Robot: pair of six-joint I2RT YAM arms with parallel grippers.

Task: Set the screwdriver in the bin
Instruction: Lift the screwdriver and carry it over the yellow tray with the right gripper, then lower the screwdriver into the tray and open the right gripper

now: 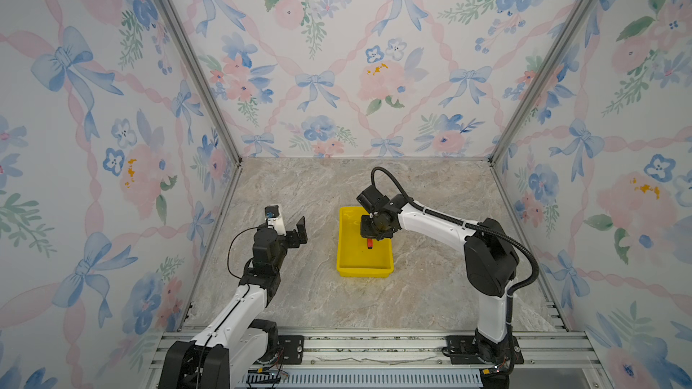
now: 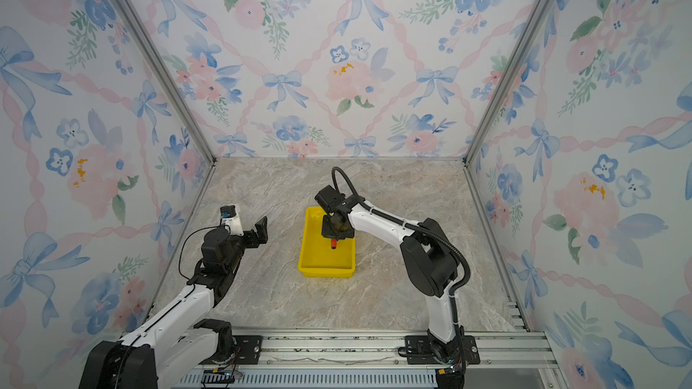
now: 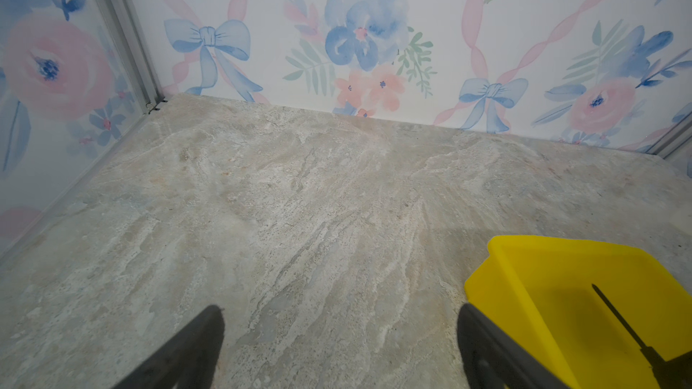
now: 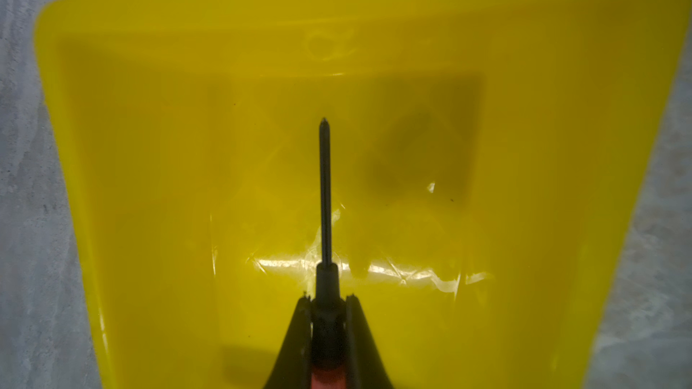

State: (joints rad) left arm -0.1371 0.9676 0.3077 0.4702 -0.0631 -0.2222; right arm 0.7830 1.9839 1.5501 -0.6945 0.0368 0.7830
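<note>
The screwdriver's shaft [image 3: 614, 312] is still above the bottom of the bin. My right gripper needs to go farther down between the yellow sides of the bin and let go of the black collar there.
The bin [image 1: 348, 258] [image 2: 312, 258] is a bright yellow tray at the middle of the marble floor. My right gripper [image 4: 327, 299] hangs over its inside, shut on the black collar of the screwdriver [image 4: 325, 188]. The thin dark shaft points out past the fingertips above the bin's floor [image 4: 149, 166]. In both top views only the red-orange handle end [image 1: 369, 243] [image 2: 333, 244] shows under the right wrist, which hides the jaws. My left gripper [image 1: 296, 235] [image 2: 259, 233] [image 3: 340, 316] stands open and empty, left of the bin and apart from it. The left wrist view catches the bin's corner [image 3: 561, 275] and the shaft [image 3: 614, 312].
Flowered walls close in the marble floor [image 1: 299, 293] on three sides, with metal posts in the back corners. An aluminium rail [image 1: 374, 346] carrying both arm bases runs along the front edge. Bare floor [image 3: 299, 218] lies ahead of the left gripper.
</note>
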